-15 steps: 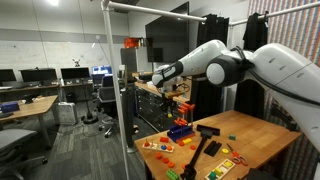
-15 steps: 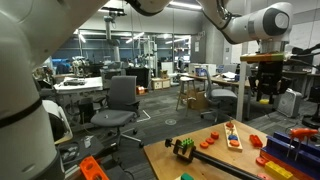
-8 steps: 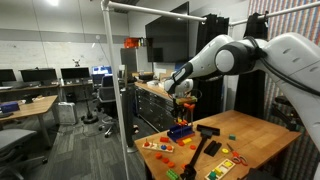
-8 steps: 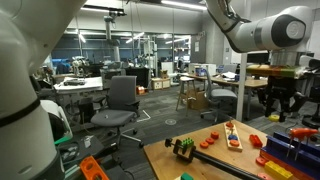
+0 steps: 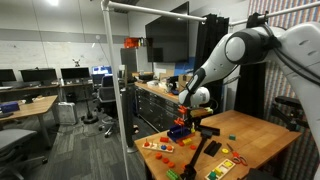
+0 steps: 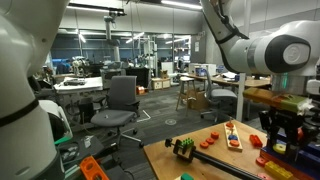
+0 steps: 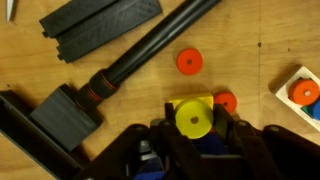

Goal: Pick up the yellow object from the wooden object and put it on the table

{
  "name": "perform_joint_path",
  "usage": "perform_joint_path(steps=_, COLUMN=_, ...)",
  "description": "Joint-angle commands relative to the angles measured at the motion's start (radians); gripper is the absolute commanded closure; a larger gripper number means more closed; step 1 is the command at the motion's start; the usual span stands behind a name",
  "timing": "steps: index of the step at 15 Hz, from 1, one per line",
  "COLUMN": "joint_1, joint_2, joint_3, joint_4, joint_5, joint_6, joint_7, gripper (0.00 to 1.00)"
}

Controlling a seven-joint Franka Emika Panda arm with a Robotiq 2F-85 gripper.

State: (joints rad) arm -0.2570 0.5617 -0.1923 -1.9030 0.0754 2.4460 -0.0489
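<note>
I need to take the disc in my gripper past the black tool next, down to empty table near the scissors, since a yellow block lies under it.
My gripper [image 7: 195, 114] is shut on a round yellow disc [image 7: 193, 122] with a small centre hole, held low over the table [image 7: 40, 62]. Below the disc lie a yellow block [image 7: 181, 103] and an orange disc [image 7: 227, 101]. In both exterior views the gripper [image 5: 184, 117] [image 6: 275, 138] hangs just above the table [image 5: 255, 135] [image 6: 200, 162], over a blue toy [image 5: 180, 130]. The wooden puzzle board [image 5: 157, 146] [image 6: 232, 137] lies flat to one side, apart from the gripper. Its corner shows at the right edge of the wrist view [image 7: 303, 90].
A black hammer-like tool [image 7: 140, 55] lies diagonally beside the gripper, with a black block [image 7: 100, 25] beyond it and a loose orange disc [image 7: 189, 62]. A second toy board [image 5: 225, 165] sits near the table's front edge. Red and blue toys [image 6: 300, 145] crowd the gripper's side.
The arm has swung down from high above the table to just over its surface, carrying the yellow disc with it.
</note>
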Motion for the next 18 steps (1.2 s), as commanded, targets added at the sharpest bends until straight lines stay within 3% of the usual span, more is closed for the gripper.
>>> perform_joint_path(steps=1, joint_1=-0.047, joint_2=-0.116, joint_3=0.008, joint_4=-0.249, joint_5=0.003, joint_6=0.121, joint_7=-0.073, gripper=0.77)
perform_joint_path(steps=4, joint_1=-0.101, joint_2=-0.141, joint_3=0.008, joint_4=-0.413, joint_5=0.002, joint_6=0.181, joint_7=-0.167, gripper=0.77)
perform_joint_path(steps=8, joint_1=-0.140, joint_2=-0.097, joint_3=0.027, joint_4=-0.419, joint_5=0.000, joint_6=0.151, joint_7=-0.247, gripper=0.77)
perform_joint_path(steps=16, joint_1=-0.158, joint_2=-0.089, joint_3=0.063, joint_4=-0.416, joint_5=0.024, joint_6=0.179, joint_7=-0.288, gripper=0.76)
perform_joint_path(steps=18, joint_1=-0.169, joint_2=-0.086, joint_3=0.071, joint_4=-0.413, joint_5=0.039, joint_6=0.169, joint_7=-0.294, gripper=0.32)
